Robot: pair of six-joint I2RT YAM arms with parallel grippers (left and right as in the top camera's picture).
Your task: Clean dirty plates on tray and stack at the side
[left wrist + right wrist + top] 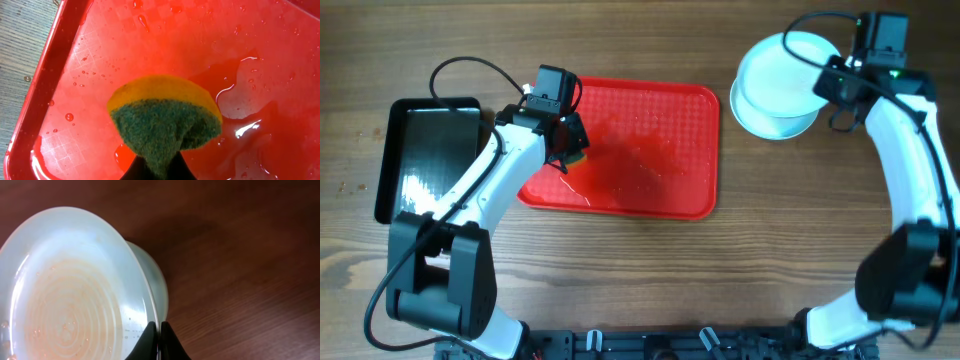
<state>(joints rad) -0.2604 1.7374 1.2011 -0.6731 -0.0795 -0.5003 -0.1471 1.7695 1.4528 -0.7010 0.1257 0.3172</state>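
The sponge comes down and left in the overhead view onto the black tray [436,162] next, and my left gripper releases it, with the red tray [650,150] cleared.
The red tray [650,150] lies at the table's middle, wet with puddles and with no plates on it; it fills the left wrist view [100,45]. My left gripper [570,150] is shut on a yellow and green sponge [165,117] held over the tray's left part. My right gripper [828,82] is shut on the rim of a white-bluish plate [775,75], also seen in the right wrist view [70,290], held tilted over other plates [775,125] stacked on the table at the far right. A lower plate's edge [157,280] shows behind it.
A glossy black tray [425,150] lies left of the red tray, by the left arm. Bare wooden table [800,230] surrounds the plates and lies in front of the red tray.
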